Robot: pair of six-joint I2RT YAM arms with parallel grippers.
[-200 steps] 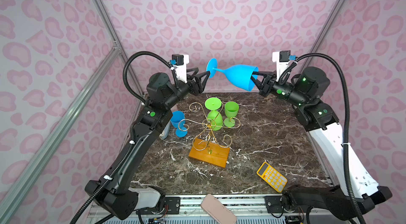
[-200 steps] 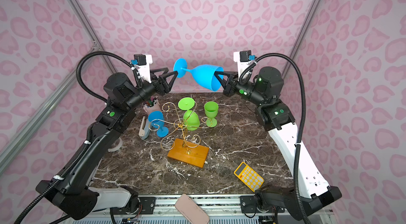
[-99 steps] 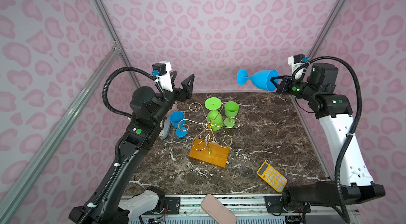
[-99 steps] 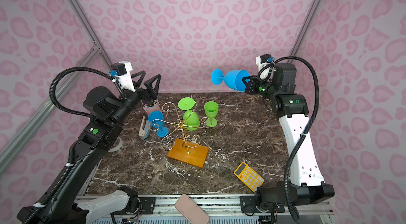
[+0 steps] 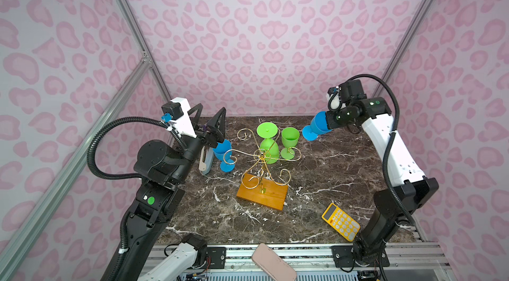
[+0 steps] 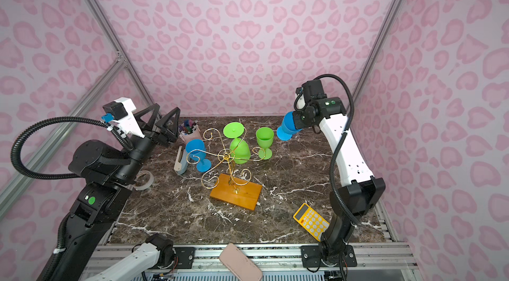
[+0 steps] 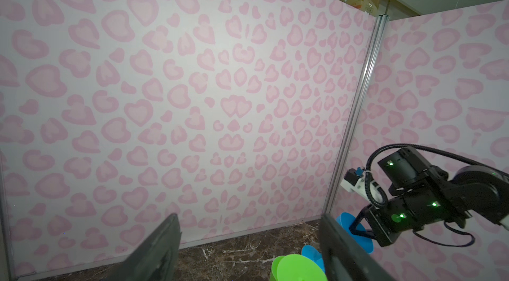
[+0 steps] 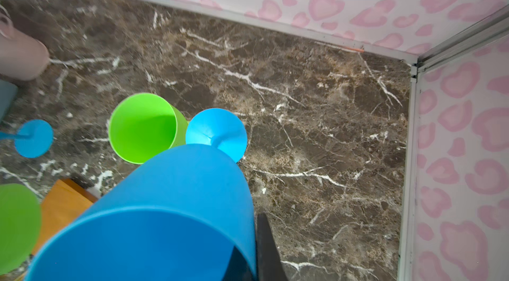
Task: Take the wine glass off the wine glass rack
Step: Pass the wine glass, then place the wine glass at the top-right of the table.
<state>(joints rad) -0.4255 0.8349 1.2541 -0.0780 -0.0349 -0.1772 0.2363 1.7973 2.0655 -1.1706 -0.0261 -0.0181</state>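
My right gripper will next lower and tilt the blue glass upright to release it on bare tabletop (image 5: 306, 144) beside the green glass, because the blue glass's foot hangs tilted.
My right gripper (image 5: 329, 123) is shut on the rim of a blue wine glass (image 5: 316, 126), one finger inside the bowl and one outside. The glass hangs tilted, foot down, over the table's back right. In the right wrist view its bowl (image 8: 165, 210) fills the foreground and its foot (image 8: 217, 131) sits beside an upright green glass (image 8: 143, 128). The wine glass rack (image 5: 261, 155) stands mid-table on its wooden base (image 5: 263, 195), with a green glass (image 5: 268, 146) hanging upside down on it. My left gripper (image 5: 209, 120) is open and empty at the back left.
A second blue glass (image 5: 224, 153) stands left of the rack beside a grey tool (image 5: 205, 159). A pen cup (image 6: 190, 132) and a tape roll (image 6: 143, 180) sit at the left. A yellow calculator (image 5: 341, 221) lies front right, a pink case (image 5: 272, 263) on the front rail.
My left gripper has come off the blue glass's foot, opened and drawn back left and down. My right arm swung the glass from high centre down to the back right.
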